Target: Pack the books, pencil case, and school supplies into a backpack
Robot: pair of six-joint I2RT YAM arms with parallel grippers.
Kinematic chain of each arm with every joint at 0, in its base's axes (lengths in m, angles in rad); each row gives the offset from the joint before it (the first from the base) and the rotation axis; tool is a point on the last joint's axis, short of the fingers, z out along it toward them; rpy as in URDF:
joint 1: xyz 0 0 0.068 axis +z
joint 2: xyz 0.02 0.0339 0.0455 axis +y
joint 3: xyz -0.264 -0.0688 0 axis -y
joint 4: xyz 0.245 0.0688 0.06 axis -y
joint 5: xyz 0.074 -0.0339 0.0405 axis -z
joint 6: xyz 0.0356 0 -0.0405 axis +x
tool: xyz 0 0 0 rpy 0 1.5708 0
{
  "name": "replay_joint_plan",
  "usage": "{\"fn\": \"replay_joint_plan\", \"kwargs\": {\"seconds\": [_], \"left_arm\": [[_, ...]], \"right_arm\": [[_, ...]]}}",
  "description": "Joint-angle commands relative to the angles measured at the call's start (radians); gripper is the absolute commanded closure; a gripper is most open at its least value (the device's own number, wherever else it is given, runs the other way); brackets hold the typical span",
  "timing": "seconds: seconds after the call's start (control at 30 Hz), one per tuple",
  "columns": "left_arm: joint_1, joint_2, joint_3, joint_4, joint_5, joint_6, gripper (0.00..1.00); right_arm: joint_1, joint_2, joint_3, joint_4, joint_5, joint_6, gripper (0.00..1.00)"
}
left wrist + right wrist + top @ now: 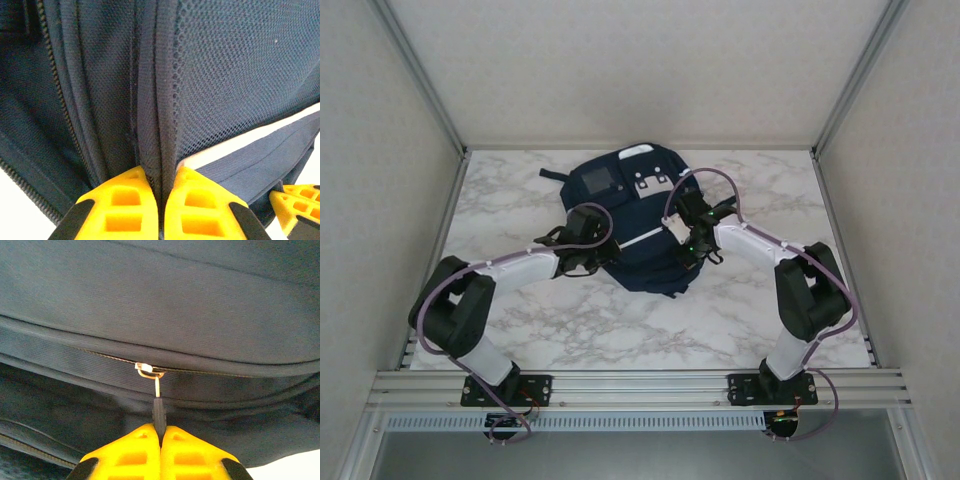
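Observation:
Next, as the backpack [630, 210] lies crooked, my left gripper pulls its piped seam away from my right gripper, toward bare marble [545, 218] beside the backpack, and releases.
The navy backpack [630, 210] lies flat in the middle of the marble table, with both arms reaching onto its near half. My left gripper [160, 176] is shut on a fold of the backpack's fabric [150, 125], next to a mesh panel [235, 75] and a white stripe [260, 137]. My right gripper [160, 431] is shut on the black zipper pull [158, 412], which hangs from a metal slider [148, 370] on a zipper line. In the top view the left gripper [601, 252] is at the bag's left side and the right gripper [688, 243] at its right. The books, pencil case and school supplies are hidden.
The marble table [520, 320] has bare surface in front of and beside the bag. Grey walls and metal frame rails [430, 90] enclose it. A yellow finger of the right gripper [300, 202] shows at the lower right of the left wrist view.

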Motion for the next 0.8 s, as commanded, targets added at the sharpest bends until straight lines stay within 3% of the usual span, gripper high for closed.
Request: {"fn": "replay_joint_plan", "kwargs": {"seconds": [0.0, 0.2, 0.53, 0.67, 0.77], "left_arm": [[0.103, -0.064, 0.0, -0.235, -0.13, 0.152, 1.0], [0.231, -0.123, -0.014, -0.257, -0.239, 0.25, 1.0], [0.384, -0.014, 0.087, -0.22, -0.151, 0.283, 1.0], [0.387, -0.024, 0.088, -0.214, -0.107, 0.28, 1.0], [0.386, -0.031, 0.073, -0.223, -0.107, 0.288, 1.0]], "right_arm": [[-0.029, 0.018, 0.007, -0.126, 0.118, -0.015, 1.0], [-0.044, 0.026, 0.041, -0.14, 0.115, -0.018, 1.0], [-0.044, 0.055, 0.071, -0.08, 0.072, -0.076, 1.0], [-0.043, 0.068, 0.073, -0.025, 0.03, -0.144, 1.0], [-0.044, 0.077, 0.067, 0.046, 0.105, -0.223, 1.0]]}}
